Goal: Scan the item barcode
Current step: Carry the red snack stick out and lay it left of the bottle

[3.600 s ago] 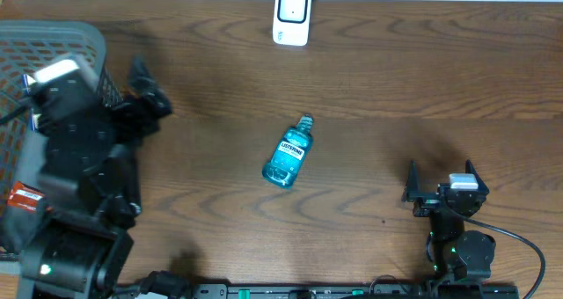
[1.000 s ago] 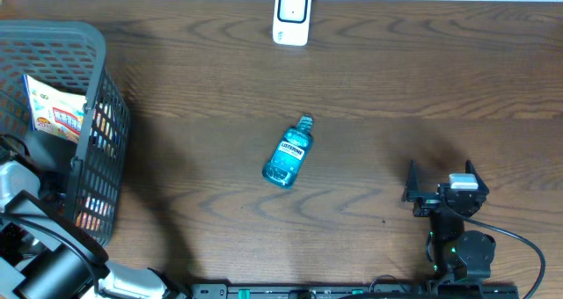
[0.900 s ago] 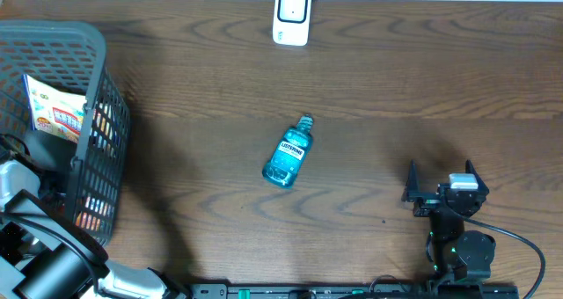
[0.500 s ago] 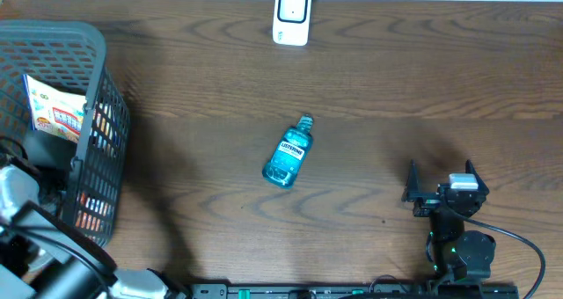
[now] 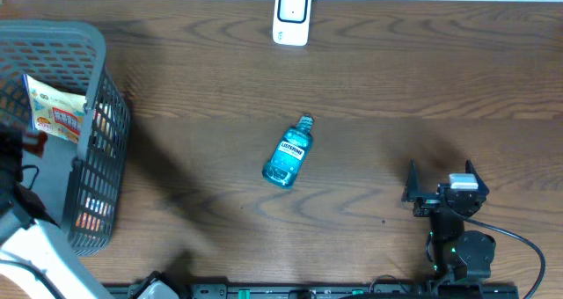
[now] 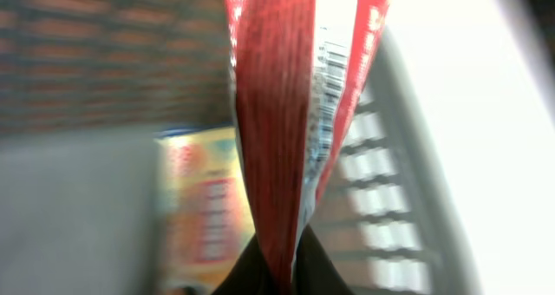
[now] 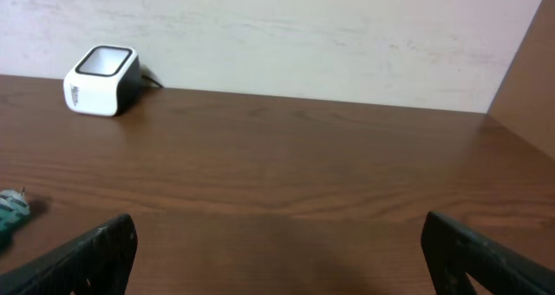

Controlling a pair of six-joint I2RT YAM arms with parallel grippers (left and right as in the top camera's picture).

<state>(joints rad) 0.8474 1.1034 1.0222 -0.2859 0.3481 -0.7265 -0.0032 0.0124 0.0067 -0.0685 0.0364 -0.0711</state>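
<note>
I should swing my left gripper past the basket (image 5: 98,44) and down to release the packet, as the tabletop (image 5: 252,148) beside the bottle lies to its right in the overhead view.
In the left wrist view my left gripper (image 6: 279,250) is shut on the lower edge of a red packet (image 6: 270,113), which stands up from the jaws. A white strip with a barcode (image 6: 326,87) runs down its right side. The view is blurred. Overhead, a bit of the red packet (image 5: 36,142) shows at the far left over the basket (image 5: 98,44). The white scanner (image 5: 291,15) stands at the table's far edge, also seen as the scanner (image 7: 101,68) in the right wrist view. My right gripper (image 5: 440,191) rests open near the front right, with nothing between its fingers (image 7: 100,252).
A blue mouthwash bottle (image 5: 288,153) lies mid-table. The grey mesh basket holds a yellow packet (image 5: 54,114) and other items. The yellow packet (image 6: 204,208) and a basket wall (image 6: 381,191) show behind the red packet. The wall (image 7: 286,35) runs close behind the scanner.
The left arm has moved down and back toward the left edge above the basket, with the red packet in its jaws. The yellow packet has not moved. The right arm has not moved.
</note>
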